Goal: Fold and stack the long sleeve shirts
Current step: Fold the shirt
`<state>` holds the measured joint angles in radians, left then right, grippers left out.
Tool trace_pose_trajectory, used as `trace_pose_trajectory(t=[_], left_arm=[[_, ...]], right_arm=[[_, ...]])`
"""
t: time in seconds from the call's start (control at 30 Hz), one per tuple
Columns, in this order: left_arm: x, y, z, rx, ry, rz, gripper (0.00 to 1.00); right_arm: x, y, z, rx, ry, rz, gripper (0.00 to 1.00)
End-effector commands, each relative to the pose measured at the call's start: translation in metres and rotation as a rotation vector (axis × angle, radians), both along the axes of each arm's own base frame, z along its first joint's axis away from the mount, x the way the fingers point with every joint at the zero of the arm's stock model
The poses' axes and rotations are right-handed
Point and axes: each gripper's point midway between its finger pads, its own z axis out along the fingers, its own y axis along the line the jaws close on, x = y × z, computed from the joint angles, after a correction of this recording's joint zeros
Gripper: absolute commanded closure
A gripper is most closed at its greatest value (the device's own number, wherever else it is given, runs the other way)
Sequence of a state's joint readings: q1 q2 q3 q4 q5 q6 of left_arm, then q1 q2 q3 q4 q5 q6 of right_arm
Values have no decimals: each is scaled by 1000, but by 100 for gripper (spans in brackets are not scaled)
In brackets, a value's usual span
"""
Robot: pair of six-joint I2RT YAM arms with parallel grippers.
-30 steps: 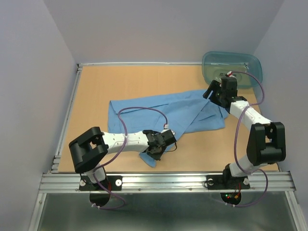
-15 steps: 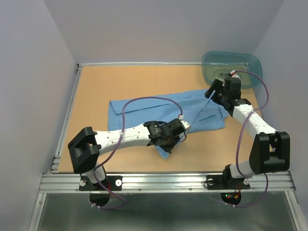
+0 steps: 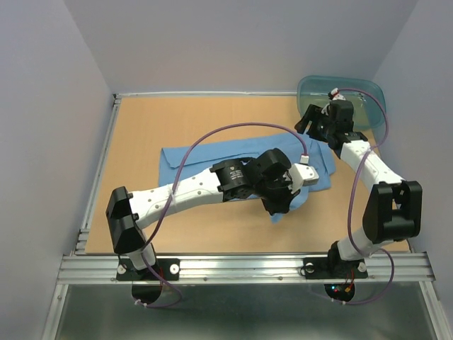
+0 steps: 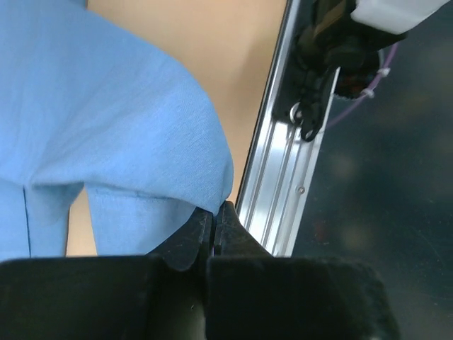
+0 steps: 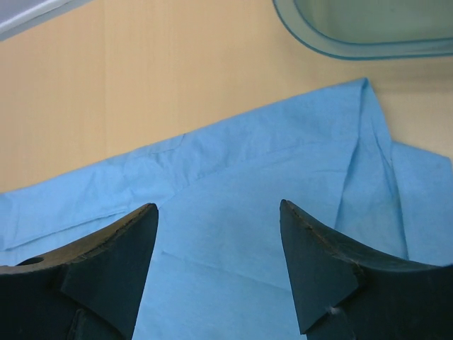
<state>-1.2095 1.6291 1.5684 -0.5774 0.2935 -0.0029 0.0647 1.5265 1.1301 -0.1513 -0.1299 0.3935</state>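
Observation:
My left gripper will move outward, to the left in the top view, and down over the shirt's opposite end, because the fold hangs lifted by the shirt's tub end.
One long sleeve shirt [image 3: 202,154], light blue, lies spread across the middle of the table. My left gripper [image 3: 281,193] is shut on a fold of its cloth and holds that fold lifted above the shirt's right part, with a corner hanging below. The left wrist view shows the blue cloth [image 4: 106,127] pinched between the closed jaws of the left gripper [image 4: 214,212]. My right gripper [image 3: 309,126] hovers open over the shirt's far right corner, near the tub. Between its spread fingers, in the right wrist view [image 5: 219,205], only flat shirt cloth [image 5: 233,163] shows below.
A translucent teal tub [image 3: 368,95] stands at the back right corner, its rim [image 5: 354,46] just beyond the shirt. An aluminium rail [image 3: 248,265] runs along the table's near edge and also appears as the rail [image 4: 283,177] in the left wrist view. Grey walls enclose three sides.
My left gripper closed on the shirt's near edge and carried it right and towards the back, over the shirt. The right gripper shifted slightly back, staying open.

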Motion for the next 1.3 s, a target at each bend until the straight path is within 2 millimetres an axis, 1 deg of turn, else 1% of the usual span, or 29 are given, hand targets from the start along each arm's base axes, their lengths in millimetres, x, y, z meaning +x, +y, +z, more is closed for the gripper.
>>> trace_pose_trajectory(t=[0.0,0.1,0.17,0.23,0.27,0.3,0.37,0.43,0.47,0.5,0.53,0.57,0.6,0.63,0.67,0.7,0.8,0.83,0.87,0.9,0.93,0.97,1.0,1.03,1.1,1.13,1.17,1.2,1.27], left_arm=[[-19,-16,31,-91,26,-140,100],[-27,-21,35,-116,46,-175,100],[-27,-22,37,-132,45,-176,100],[-21,-23,39,-145,38,-157,100],[-15,-25,42,-157,37,-131,100],[-10,-26,44,-164,36,-112,100],[11,-25,48,-183,63,-44,100],[30,-23,53,-208,87,16,100],[50,-19,58,-244,100,57,100],[60,-17,60,-265,143,100,100],[69,-13,64,-292,158,125,100],[77,-8,71,-324,185,144,100],[99,1,71,-359,210,206,100],[114,8,71,-374,197,238,100],[123,15,75,-399,227,285,100],[149,30,68,-418,235,360,100],[176,56,57,-467,316,476,100],[194,72,52,-478,329,538,100],[203,80,50,-496,352,575,100],[208,89,35,-481,377,616,100],[214,96,30,-483,388,645,100],[225,110,23,-486,400,694,100],[227,115,15,-499,423,716,100],[235,128,10,-508,432,760,100],[239,143,-4,-515,459,811,100],[245,155,-10,-515,463,849,100],[243,156,-15,-510,471,859,100],[247,169,-27,-499,486,906,100],[247,181,-36,-495,515,951,100]], right_arm=[[13,17,30,21,-70,124,25],[11,19,27,21,-55,141,25],[7,14,25,7,-50,118,25],[4,11,27,-3,-56,101,25],[2,6,22,-16,-47,76,25],[-1,2,28,-23,-62,59,25],[-4,-5,29,-45,-66,23,25],[-8,-10,36,-60,-84,-4,25],[-9,-12,38,-64,-89,-13,25],[-12,-14,37,-70,-87,-19,25],[-15,-17,42,-74,-100,-37,25],[-16,-18,43,-73,-103,-47,25],[-19,-19,47,-71,-111,-55,25],[-19,-19,47,-71,-113,-55,25],[-22,-20,48,-72,-116,-56,25],[-23,-20,50,-74,-119,-58,25],[-27,-20,52,-74,-123,-49,25],[-29,-18,50,-73,-117,-43,25],[-30,-17,49,-69,-113,-33,25],[-31,-15,46,-67,-104,-26,25],[-32,-14,45,-64,-100,-20,25],[-33,-13,43,-58,-94,-9,25],[-34,-11,40,-57,-87,-1,25],[-35,-10,38,-52,-81,5,25],[-37,-8,35,-49,-73,14,25],[-38,-7,33,-45,-68,22,24],[-38,-6,31,-43,-64,26,25],[-39,-5,31,-37,-62,32,25],[-39,-2,26,-31,-50,47,25]])
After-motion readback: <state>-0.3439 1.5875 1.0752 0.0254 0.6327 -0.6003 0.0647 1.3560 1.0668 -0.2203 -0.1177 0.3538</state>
